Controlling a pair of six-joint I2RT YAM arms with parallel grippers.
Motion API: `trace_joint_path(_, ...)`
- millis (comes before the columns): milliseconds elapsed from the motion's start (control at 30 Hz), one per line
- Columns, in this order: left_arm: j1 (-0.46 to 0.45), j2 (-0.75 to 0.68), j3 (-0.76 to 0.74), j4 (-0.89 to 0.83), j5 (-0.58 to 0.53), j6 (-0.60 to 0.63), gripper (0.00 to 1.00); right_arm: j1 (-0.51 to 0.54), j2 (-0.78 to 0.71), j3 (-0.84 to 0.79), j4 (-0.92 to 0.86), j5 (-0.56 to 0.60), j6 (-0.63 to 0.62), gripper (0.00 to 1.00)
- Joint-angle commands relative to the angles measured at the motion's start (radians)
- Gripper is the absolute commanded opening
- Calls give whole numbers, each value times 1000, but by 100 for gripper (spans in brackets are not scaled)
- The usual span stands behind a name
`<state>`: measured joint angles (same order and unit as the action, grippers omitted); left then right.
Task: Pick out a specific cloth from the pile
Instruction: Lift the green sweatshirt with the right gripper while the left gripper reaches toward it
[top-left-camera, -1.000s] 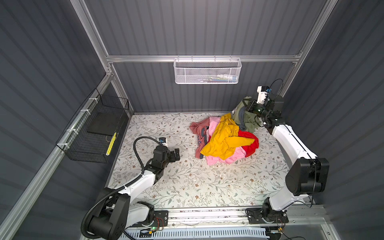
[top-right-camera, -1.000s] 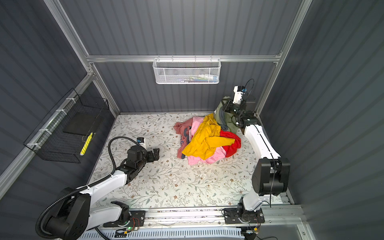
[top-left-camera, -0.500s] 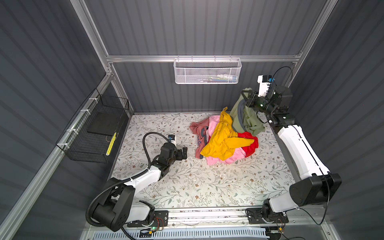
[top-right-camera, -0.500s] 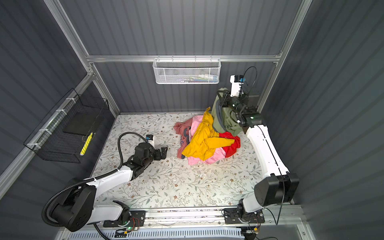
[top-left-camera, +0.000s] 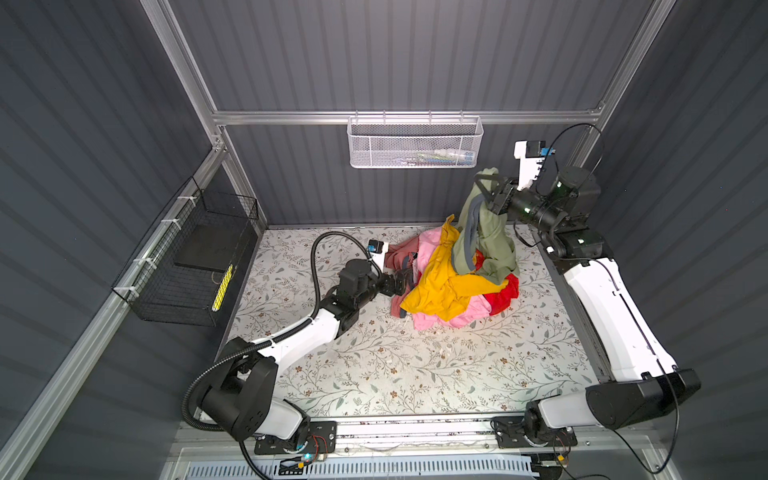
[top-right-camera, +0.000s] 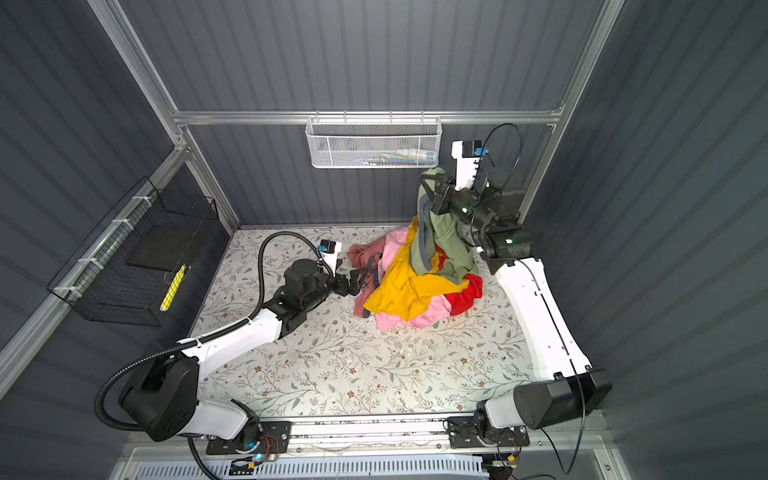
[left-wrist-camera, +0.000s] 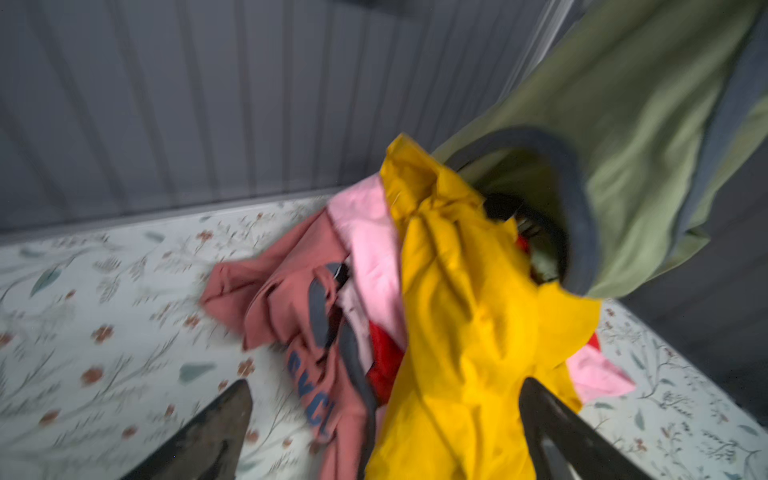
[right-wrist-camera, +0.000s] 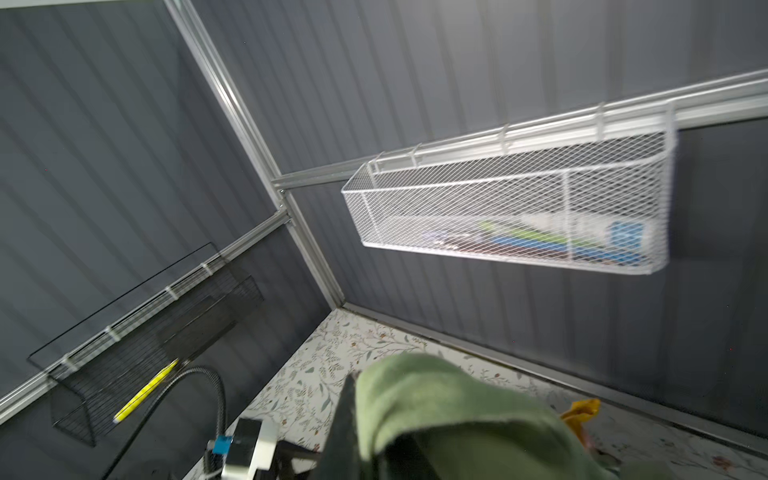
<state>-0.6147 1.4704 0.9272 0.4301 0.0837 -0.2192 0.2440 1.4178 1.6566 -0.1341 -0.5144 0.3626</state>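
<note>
My right gripper moves down toward the cloth's draped lower end (top-left-camera: 494, 257) on the pile next and releases the cloth's upper end, since that lower part lies below it.
The cloth (top-left-camera: 488, 232) (top-right-camera: 448, 239), olive green with dark grey trim, hangs from my right gripper (top-left-camera: 484, 186) (top-right-camera: 428, 179), which is shut on its top end high at the back right. Its lower end drapes onto the pile (top-left-camera: 449, 286) (top-right-camera: 405, 291) of yellow, pink, red and dusty-rose garments. The right wrist view shows the cloth (right-wrist-camera: 440, 399) bunched over the gripper (right-wrist-camera: 361, 403). My left gripper (top-left-camera: 405, 277) (top-right-camera: 360, 279) (left-wrist-camera: 386, 384) is open at the pile's left edge. Rose and yellow fabric (left-wrist-camera: 449, 332) lies between its fingers.
A white mesh basket (top-left-camera: 415, 143) (right-wrist-camera: 511, 208) hangs on the back wall, close to the raised right gripper. A black wire basket (top-left-camera: 187, 266) holding a yellow pen is fixed to the left wall. The floral table cover (top-left-camera: 415, 365) stretches bare in front of the pile.
The right gripper has risen with the cloth, stretching it up off the pile. The left arm has reached right, from mid-table to the pile's left edge, jaws open throughout.
</note>
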Motion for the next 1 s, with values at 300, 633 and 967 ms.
trace_joint_path(300, -81, 273, 331, 143, 282, 47, 100, 81, -66, -170, 57, -34, 37, 0)
trace_joint_path(633, -180, 435, 521, 133, 306, 93, 100, 81, -96, -229, 40, -95, 52, 0)
trace_joint_path(967, -181, 565, 664, 247, 204, -2, 54, 77, -200, -344, 6, -29, 28, 0)
